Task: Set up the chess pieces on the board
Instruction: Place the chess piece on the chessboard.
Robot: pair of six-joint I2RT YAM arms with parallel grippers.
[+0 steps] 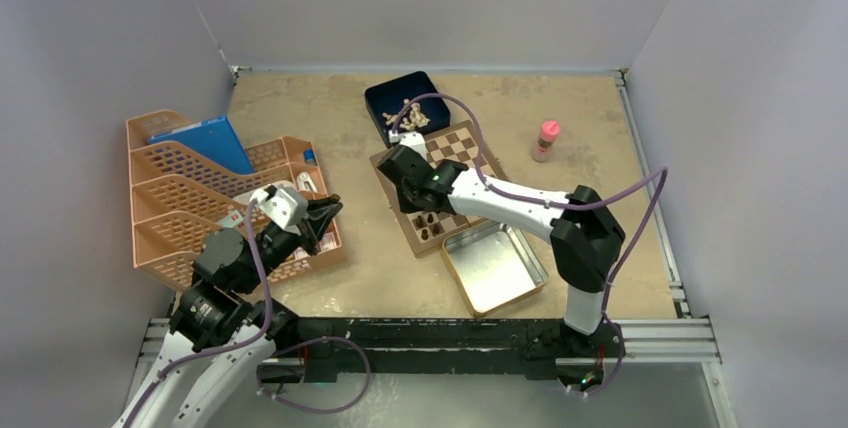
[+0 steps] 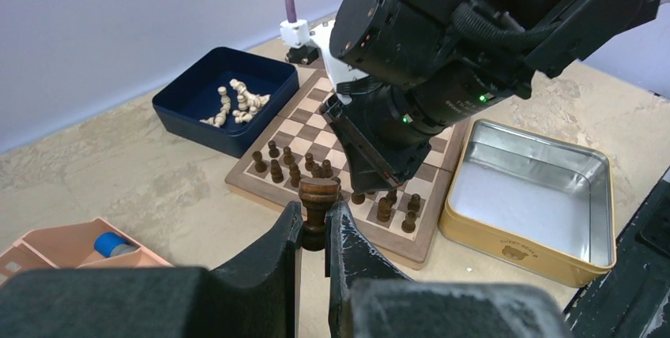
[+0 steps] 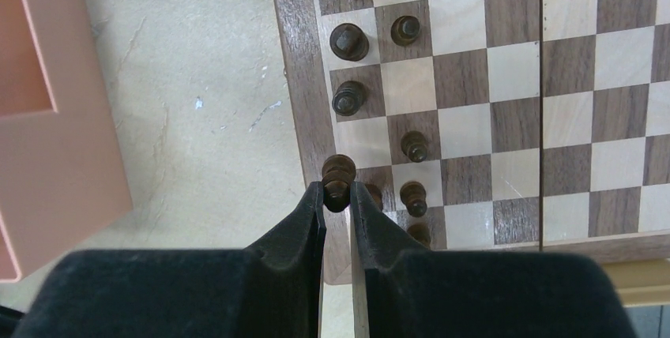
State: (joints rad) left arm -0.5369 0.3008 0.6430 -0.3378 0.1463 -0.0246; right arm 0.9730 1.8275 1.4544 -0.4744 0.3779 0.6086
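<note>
My right gripper moves down from over the board's border [image 3: 294, 77] onto the empty light square [image 3: 363, 143] next. It then releases the dark piece, because that square in the board's edge row is unfilled.
The board [image 1: 465, 148] lies at mid table, with several dark brown chess pieces [image 1: 428, 225] standing along its near-left side. My right gripper [image 1: 415, 203] hangs over that side, shut on a dark piece [image 3: 339, 172] held above the board's border [image 3: 294, 77] next to the other dark pieces [image 3: 348, 42]. My left gripper [image 1: 322, 218] is off the board to the left, shut on a dark brown rook-like piece [image 2: 318, 200] held upright between its fingers. The left wrist view shows the board [image 2: 312, 113] and its dark pieces [image 2: 276, 168] beyond.
A dark blue box [image 1: 385, 98] with cream pieces stands behind the board. A silver tin [image 1: 495, 268] lies open and empty at the board's near right. Orange stacked trays [image 1: 190, 198] stand on the left. A pink bottle [image 1: 546, 140] stands on the right.
</note>
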